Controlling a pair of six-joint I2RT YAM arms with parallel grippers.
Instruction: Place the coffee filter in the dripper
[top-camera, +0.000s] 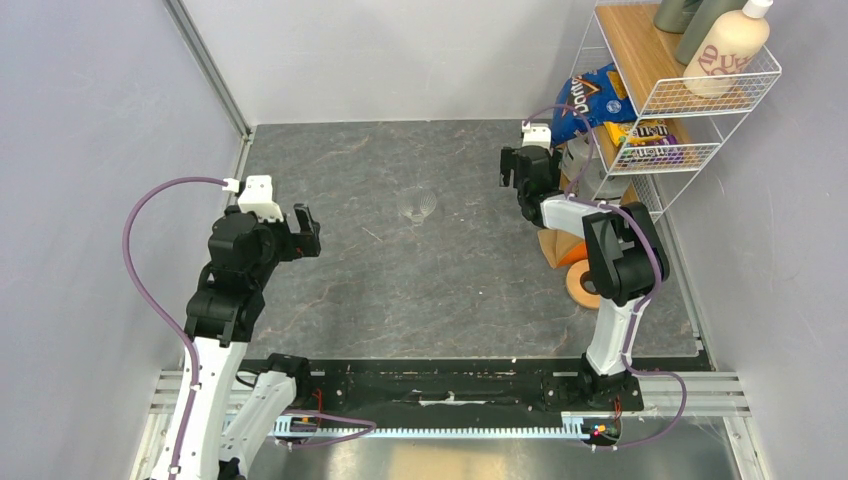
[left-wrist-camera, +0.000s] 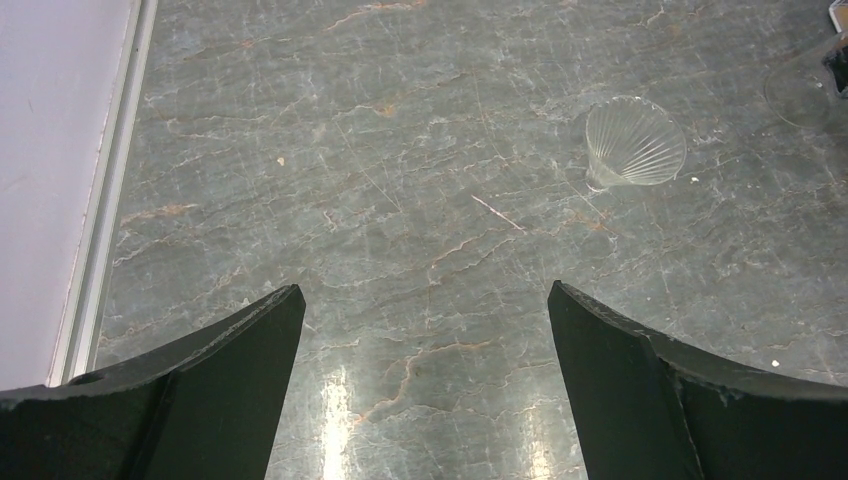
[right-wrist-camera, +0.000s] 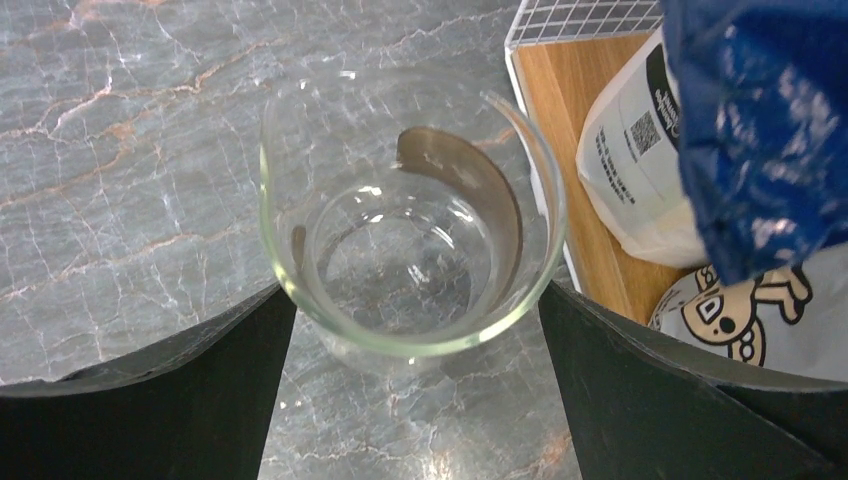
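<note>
The clear glass cup (right-wrist-camera: 410, 230) already stands between my open fingers. Next I should move my right gripper gently and slightly outward around the cup's rim and close on the cup's sides.
The dripper's clear ribbed glass cone (top-camera: 420, 205) lies on its side mid-table; it also shows in the left wrist view (left-wrist-camera: 635, 145). An orange-brown wooden ring (top-camera: 581, 286) lies apart from it by the right arm. A tan-brown sheet, the coffee filter (top-camera: 553, 248), shows partly under the right forearm. My left gripper (top-camera: 305, 228) (left-wrist-camera: 425, 290) is open and empty, left of the cone. My right gripper (top-camera: 512, 170) (right-wrist-camera: 418, 290) is open at the far right, its tips on either side of a clear glass cup (right-wrist-camera: 410, 230) with a brown streak inside.
A white wire shelf (top-camera: 700, 95) stands at the far right with a blue chip bag (top-camera: 590, 100), a yellow candy bag (top-camera: 650, 135) and bottles (top-camera: 725, 50). Its wooden base and bags are close beside the right gripper (right-wrist-camera: 580, 200). Walls close in the left and back.
</note>
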